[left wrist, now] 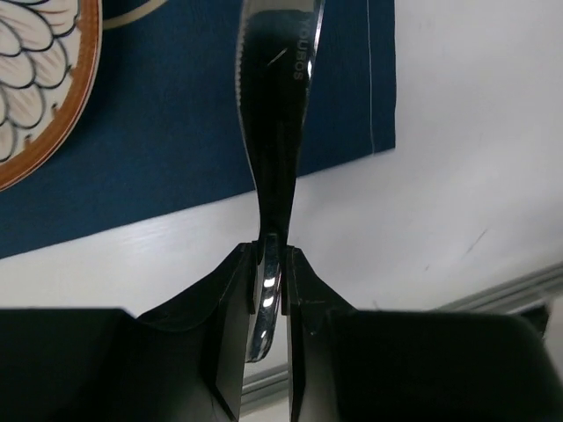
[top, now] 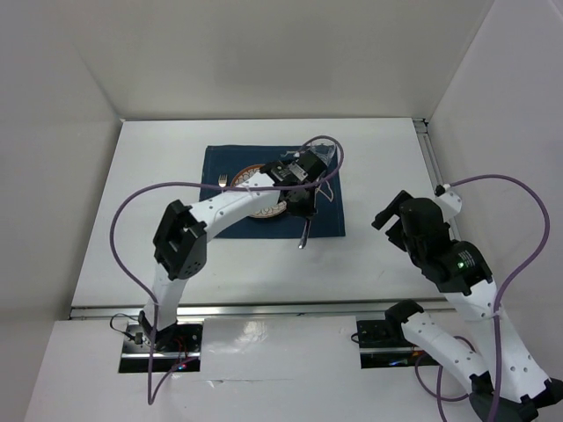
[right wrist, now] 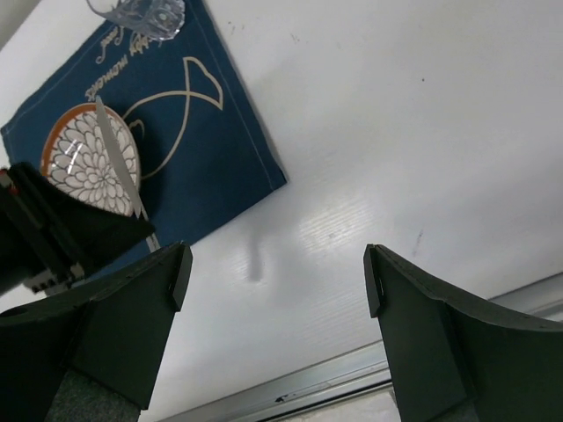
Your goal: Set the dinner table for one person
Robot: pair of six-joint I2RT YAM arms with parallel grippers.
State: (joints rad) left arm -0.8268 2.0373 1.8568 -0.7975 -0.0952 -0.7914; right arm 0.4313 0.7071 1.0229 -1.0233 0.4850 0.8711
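The open part of the placemat beside the plate is outward of and below my left gripper's fingers. I need to move that gripper outward and down next to let go of the knife's handle.
My left gripper (top: 301, 207) is shut on a steel knife (top: 303, 234) by its handle and holds it just above the near right part of the navy placemat (top: 230, 214). In the left wrist view the knife (left wrist: 274, 132) runs from the jaws (left wrist: 273, 264) out over the placemat's near edge (left wrist: 158, 149) and the white dinner table (left wrist: 457, 176). A patterned, brown-rimmed plate (top: 255, 173) lies on the placemat, partly hidden by my left arm. My right gripper (top: 392, 215) is open and empty above bare table (right wrist: 352, 141), to the right of the placemat.
A fork (top: 223, 181) lies on the placemat left of the plate. A clear glass (top: 328, 155) stands at the placemat's far right corner and also shows in the right wrist view (right wrist: 136, 16). A metal rail (right wrist: 334, 387) runs along the table's near edge.
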